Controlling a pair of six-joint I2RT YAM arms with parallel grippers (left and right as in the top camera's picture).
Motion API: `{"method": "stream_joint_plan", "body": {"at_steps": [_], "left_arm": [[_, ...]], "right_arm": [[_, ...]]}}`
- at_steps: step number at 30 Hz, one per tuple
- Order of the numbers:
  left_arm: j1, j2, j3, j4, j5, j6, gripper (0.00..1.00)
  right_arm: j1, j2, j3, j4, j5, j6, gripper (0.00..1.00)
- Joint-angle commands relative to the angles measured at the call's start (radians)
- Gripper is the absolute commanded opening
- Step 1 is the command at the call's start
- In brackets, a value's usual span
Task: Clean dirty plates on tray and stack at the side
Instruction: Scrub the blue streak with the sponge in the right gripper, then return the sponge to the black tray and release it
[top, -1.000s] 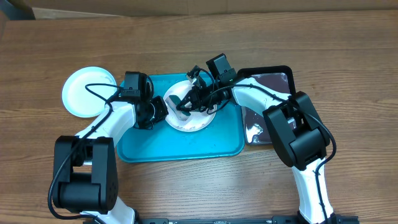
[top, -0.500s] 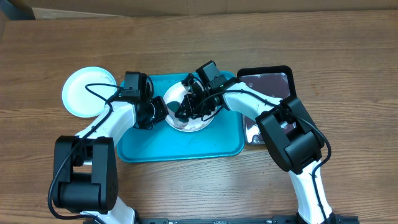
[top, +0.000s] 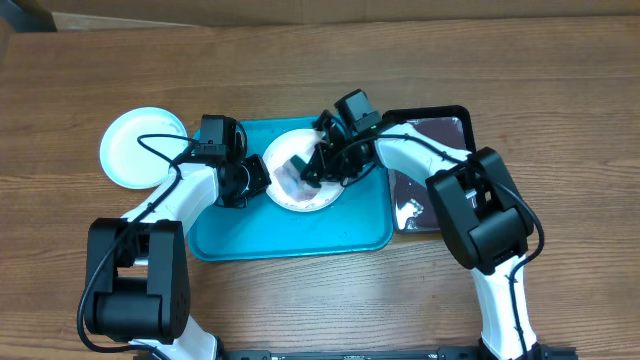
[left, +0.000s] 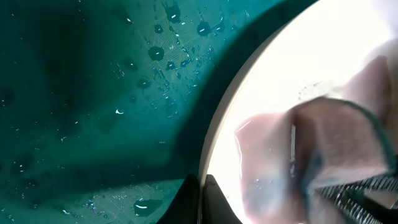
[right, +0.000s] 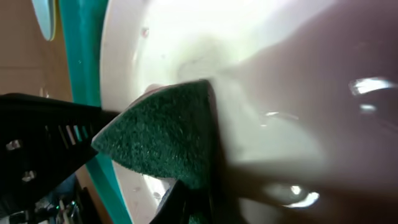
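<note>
Right of my right gripper in the overhead view lies the black tray's open bottom, so I should rise off the plate, cross over, descend and release the sponge (right: 168, 134).
A white plate (top: 297, 192) lies on the turquoise tray (top: 300, 235). My left gripper (top: 256, 178) is shut on the plate's left rim; in the left wrist view its jaws (left: 200, 200) pinch the rim (left: 214, 143) above the wet tray (left: 93, 93). My right gripper (top: 318, 166) is shut on a green sponge (right: 168, 134), and the sponge presses on the plate's inside (right: 280, 74). Its fingertips (right: 186, 202) are mostly hidden under the sponge. The sponge also shows blurred in the left wrist view (left: 342, 143).
A pale round plate (top: 135, 146) rests on the wooden table left of the tray. A glossy black tray (top: 432, 135) with water drops sits against the turquoise tray's right side. The front half of the turquoise tray holds nothing but water drops.
My right gripper moved a little way over the white plate with the sponge and came down lower. The left gripper and the plate stayed in place.
</note>
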Motion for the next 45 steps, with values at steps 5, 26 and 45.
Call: {"method": "stream_joint_plan", "body": {"at_steps": [5, 26, 45], "left_arm": [[-0.008, 0.012, 0.012, 0.001, 0.015, 0.027, 0.05], [-0.008, 0.011, 0.012, 0.0, 0.015, 0.027, 0.04], [-0.008, 0.012, 0.013, 0.0, 0.015, 0.027, 0.04]], "right_arm": [[-0.016, -0.031, -0.003, -0.024, 0.212, -0.033, 0.04], [-0.016, -0.175, 0.0, -0.112, 0.462, -0.055, 0.04], [-0.117, -0.407, 0.011, -0.467, 0.809, -0.082, 0.04]]}}
